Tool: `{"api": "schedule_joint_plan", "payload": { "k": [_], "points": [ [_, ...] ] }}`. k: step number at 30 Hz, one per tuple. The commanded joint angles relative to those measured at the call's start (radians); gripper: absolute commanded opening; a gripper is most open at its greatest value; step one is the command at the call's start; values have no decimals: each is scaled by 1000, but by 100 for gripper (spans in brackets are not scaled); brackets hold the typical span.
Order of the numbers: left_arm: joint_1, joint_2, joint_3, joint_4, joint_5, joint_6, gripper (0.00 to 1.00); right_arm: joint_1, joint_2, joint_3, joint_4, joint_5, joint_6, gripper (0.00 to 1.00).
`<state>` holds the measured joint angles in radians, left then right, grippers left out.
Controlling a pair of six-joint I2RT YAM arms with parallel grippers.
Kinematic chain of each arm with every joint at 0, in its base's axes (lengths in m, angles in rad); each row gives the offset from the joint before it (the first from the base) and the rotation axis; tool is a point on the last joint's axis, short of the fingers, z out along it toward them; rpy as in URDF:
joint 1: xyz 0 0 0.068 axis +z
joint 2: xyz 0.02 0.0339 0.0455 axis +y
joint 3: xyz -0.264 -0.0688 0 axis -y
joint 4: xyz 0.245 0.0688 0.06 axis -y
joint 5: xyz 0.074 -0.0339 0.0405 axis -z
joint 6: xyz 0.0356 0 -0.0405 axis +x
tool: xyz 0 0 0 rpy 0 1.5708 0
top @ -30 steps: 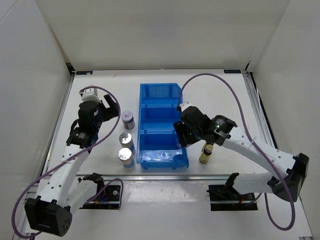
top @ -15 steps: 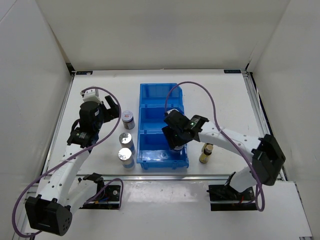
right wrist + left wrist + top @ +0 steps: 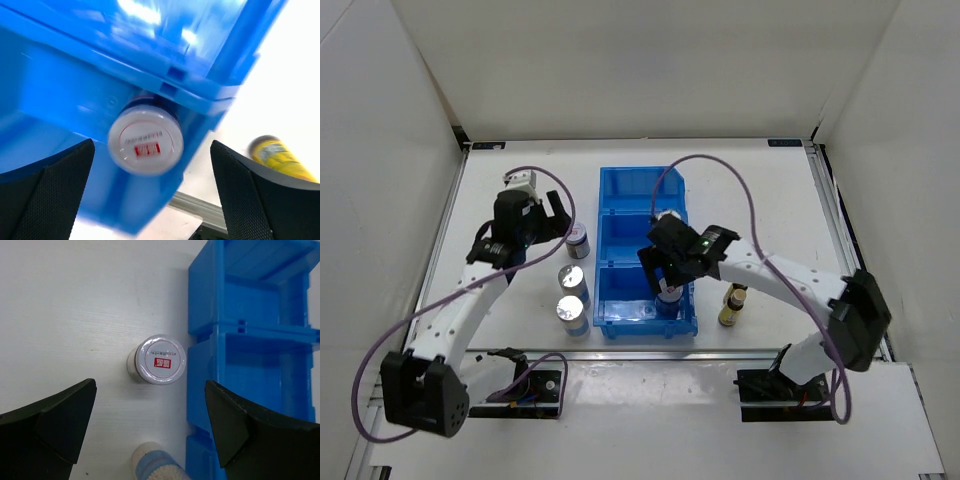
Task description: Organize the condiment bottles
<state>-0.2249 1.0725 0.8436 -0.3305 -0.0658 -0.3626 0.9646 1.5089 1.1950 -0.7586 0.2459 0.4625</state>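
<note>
My left gripper lowers toward the right in the top view and closes around the cap of the short jar on the table next, since a gap by the bin (image 3: 620, 180) admits a finger.
My right gripper (image 3: 665, 272) hangs open over the near compartment of the blue bin (image 3: 620, 180). A white-capped red-and-white jar (image 3: 145, 140) sits below it in that compartment, clear of both fingers. My left gripper (image 3: 557, 222) is open just left of a second such jar (image 3: 577, 238) standing on the table beside the bin. In the left wrist view this jar (image 3: 161, 359) lies ahead, between the spread fingers. Two silver-capped shakers (image 3: 572, 277) (image 3: 570, 310) stand nearer the front. Two amber bottles with yellow labels (image 3: 730, 305) stand right of the bin.
The bin's blue wall (image 3: 250, 340) runs close along the right of the table jar. A shaker (image 3: 155, 465) stands just in front of the table jar (image 3: 150, 390). The amber bottles (image 3: 277, 152) lie outside the bin wall (image 3: 60, 90), to the right of my right gripper (image 3: 152, 144).
My right gripper carried the jar over the bin's near compartment and opened, letting it go. My left arm swung right and forward, closer to the jar on the table.
</note>
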Motion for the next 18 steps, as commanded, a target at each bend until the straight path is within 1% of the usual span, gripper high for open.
{"api": "schedule_joint_plan", "payload": {
  "k": [1, 3, 4, 6, 9, 12, 14, 18],
  "points": [
    [-2, 113, 118, -115, 76, 37, 100, 5, -175, 113, -50, 107, -37, 100],
    [-2, 186, 150, -143, 102, 50, 100, 5, -232, 133, -50, 133, -61, 100],
    [-2, 207, 170, -143, 125, 50, 100, 5, -284, 147, -50, 159, -70, 100],
    [-2, 243, 186, -157, 184, 62, 100, 5, -329, 156, -50, 184, -99, 100],
    [-2, 306, 210, -180, 193, 62, 100, 5, -407, 156, -59, 219, -133, 100],
    [-2, 354, 248, -189, 193, 73, 100, 5, -440, 156, -83, 253, -133, 100],
    [-2, 391, 278, -200, 202, 73, 100, 5, -449, 127, -84, 279, -133, 100],
    [-2, 446, 325, -226, 155, 82, 100, 5, -449, 92, -84, 279, -113, 100]
  ]
}}
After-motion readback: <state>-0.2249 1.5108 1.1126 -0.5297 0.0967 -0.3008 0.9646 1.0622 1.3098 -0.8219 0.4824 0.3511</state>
